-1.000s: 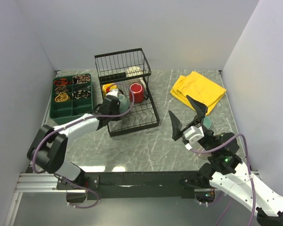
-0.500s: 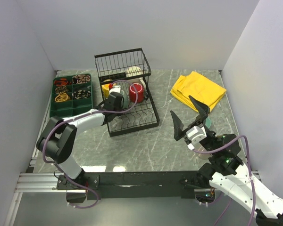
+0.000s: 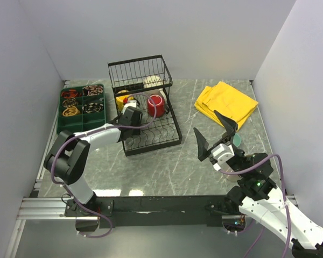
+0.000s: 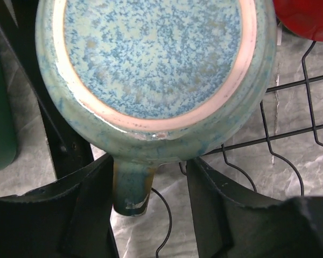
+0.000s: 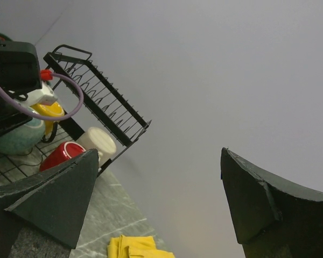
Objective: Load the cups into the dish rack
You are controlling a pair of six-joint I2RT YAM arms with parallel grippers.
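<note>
My right gripper moves down and back to the pink mug's rim next. It tips its fingers downward to close, as they are open and raised.
The large teal mug (image 4: pixel 151 70) lies bottom-up on the wires of the black dish rack (image 3: pixel 164 137), its handle (image 4: pixel 132 188) between my left gripper's (image 4: pixel 151 174) fingers. The jaws stand apart, with a gap on the handle's right side. In the top view my left wrist (image 3: pixel 131 117) hides this mug. A red mug (image 3: pixel 155 106) and a yellow mug (image 3: pixel 124 100) sit in the rack, a cream mug (image 3: pixel 152 82) beneath its upper basket. My right gripper (image 3: pixel 215 137) is open, empty and raised. A small teal mug (image 3: pixel 236 140) sits on the table just behind it.
A dark green compartment tray (image 3: pixel 81 107) with small items lies left of the rack. A yellow cloth (image 3: pixel 226 102) lies at the back right. White walls close in the table on three sides. The pinkish-beige mug is partly hidden beneath my right gripper.
My left gripper moved right and deeper over the rack with the large teal mug, which now rests on the wires with the jaws apart. The right arm barely moved.
</note>
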